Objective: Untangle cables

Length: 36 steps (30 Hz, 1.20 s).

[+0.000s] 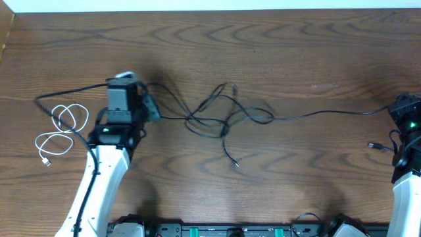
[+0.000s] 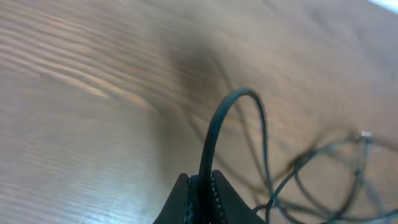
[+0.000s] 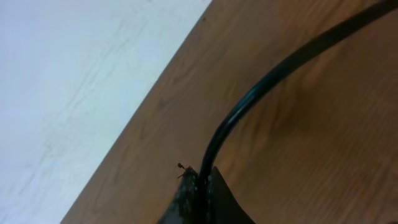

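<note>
The black cables are knotted, so my left gripper should next pull up toward the white coil, then lower over the tabletop beside the tangle and release.
Two black cables lie knotted in a tangle at the table's middle. In the overhead view my left gripper sits at the tangle's left end, and the left wrist view shows it shut on a black cable that arcs up and runs down into the loops. One strand runs right to my right gripper. The right wrist view shows that gripper shut on a black cable. A white cable lies coiled apart at the far left.
A black strand trails left from the left arm toward the white coil. A loose plug end points toward the front. Another small black plug lies beside the right arm. The table's edge borders a white surface.
</note>
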Tool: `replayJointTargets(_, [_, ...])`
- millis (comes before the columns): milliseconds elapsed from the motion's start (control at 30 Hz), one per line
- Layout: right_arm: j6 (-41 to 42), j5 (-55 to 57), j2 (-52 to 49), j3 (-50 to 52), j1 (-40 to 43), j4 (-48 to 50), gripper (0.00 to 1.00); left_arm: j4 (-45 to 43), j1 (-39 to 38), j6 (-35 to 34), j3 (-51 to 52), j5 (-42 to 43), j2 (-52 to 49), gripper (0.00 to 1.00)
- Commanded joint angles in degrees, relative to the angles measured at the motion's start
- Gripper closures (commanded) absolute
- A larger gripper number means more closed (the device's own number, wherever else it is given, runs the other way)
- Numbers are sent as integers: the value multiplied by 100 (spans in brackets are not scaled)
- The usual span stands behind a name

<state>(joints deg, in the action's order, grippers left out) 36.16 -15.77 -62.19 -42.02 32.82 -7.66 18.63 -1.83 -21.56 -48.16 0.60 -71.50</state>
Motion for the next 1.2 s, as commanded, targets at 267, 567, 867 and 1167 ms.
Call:
replayJointTargets(267, [483, 2162, 31, -74, 15, -861, 99, -476, 647, -2312, 48, -686, 15, 93])
replayJointTargets(567, [813, 3077, -538, -74, 22, -1154, 99, -1147, 1707, -2848, 28, -614, 15, 93])
replayJointTargets(867, [964, 3171, -1600, -74, 308, -1126, 99, -1410, 3182, -2846, -52, 748, 13, 93])
replayJointTargets(1167, [254, 1753, -1956, -74, 315, -542, 99, -2205, 3357, -2468, -52, 3016, 2, 92])
